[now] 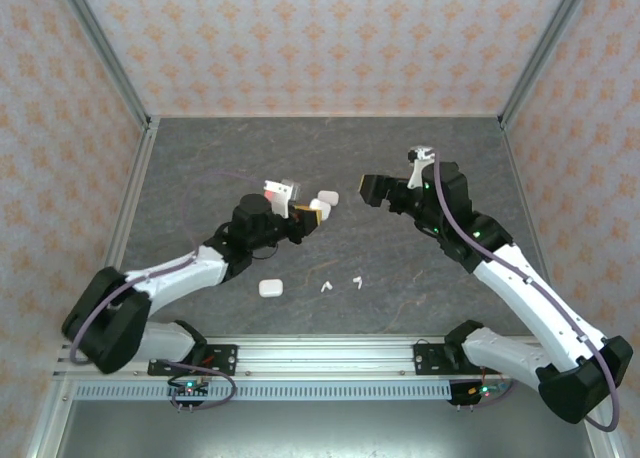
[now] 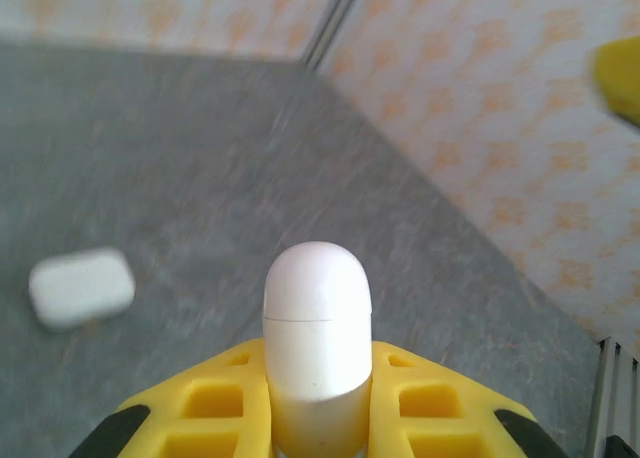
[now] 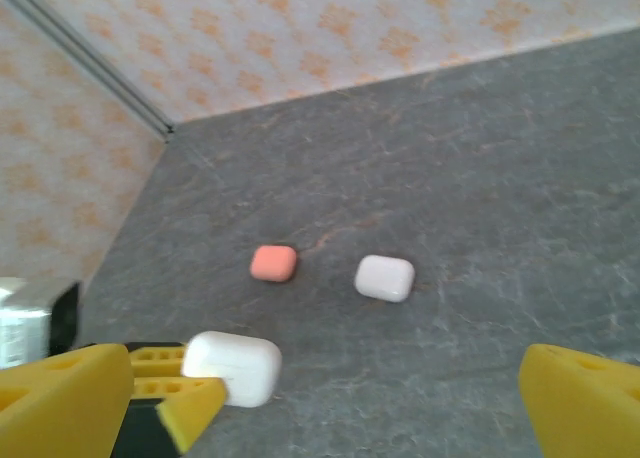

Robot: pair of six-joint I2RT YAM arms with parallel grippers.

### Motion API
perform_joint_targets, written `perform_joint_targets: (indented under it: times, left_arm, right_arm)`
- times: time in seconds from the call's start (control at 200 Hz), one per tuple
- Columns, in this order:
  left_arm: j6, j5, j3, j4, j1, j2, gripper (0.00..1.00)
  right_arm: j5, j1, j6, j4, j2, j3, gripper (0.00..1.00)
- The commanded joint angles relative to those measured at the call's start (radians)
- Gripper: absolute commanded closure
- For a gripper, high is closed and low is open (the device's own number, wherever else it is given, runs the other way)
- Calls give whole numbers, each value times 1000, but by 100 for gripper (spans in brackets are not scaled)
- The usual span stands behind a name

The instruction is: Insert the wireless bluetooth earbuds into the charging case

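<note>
My left gripper is above the clear spot on the bare tabletop beyond the earbuds, so next I will tilt it downward, lower it and let go of the case there.
My left gripper [image 1: 308, 214] is shut on a closed white charging case [image 1: 318, 210], held above the table at the centre. The left wrist view has that case [image 2: 317, 328] standing up between the yellow fingers [image 2: 200, 408]. My right gripper [image 1: 371, 191] hangs open just right of it, its jaws wide apart with nothing between them [image 3: 325, 408]. In the right wrist view the held case [image 3: 232, 368] is at lower left. Two white earbuds [image 1: 325, 286] [image 1: 357, 280] lie on the table nearer the arm bases.
A second white case [image 1: 327, 198] [image 3: 385, 278] lies just behind the held one. A coral case [image 3: 273, 263] [image 1: 270, 192] sits to its left. A further white case [image 1: 269, 288] rests near the front left. Patterned walls enclose the grey table [image 1: 431, 129].
</note>
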Motion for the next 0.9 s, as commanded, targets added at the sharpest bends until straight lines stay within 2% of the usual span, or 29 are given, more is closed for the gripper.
perform_joint_targets:
  times: [0.0, 0.165, 0.45, 0.781, 0.896]
  left_arm:
    - [-158, -18, 54, 12, 2, 108, 100]
    - [-257, -13, 77, 66, -3, 239, 100]
    - [-309, -19, 109, 65, -30, 344, 100]
    - [-337, -46, 107, 68, -35, 388, 100]
    - [-350, -35, 105, 82, -35, 414, 92]
  right_arm:
    - [70, -2, 25, -15, -12, -12, 1]
    - [99, -2, 15, -38, -16, -17, 1]
    - [110, -2, 2, -46, -1, -18, 1]
    - [122, -2, -7, -58, 10, -11, 1]
    - [124, -2, -10, -58, 16, -10, 1]
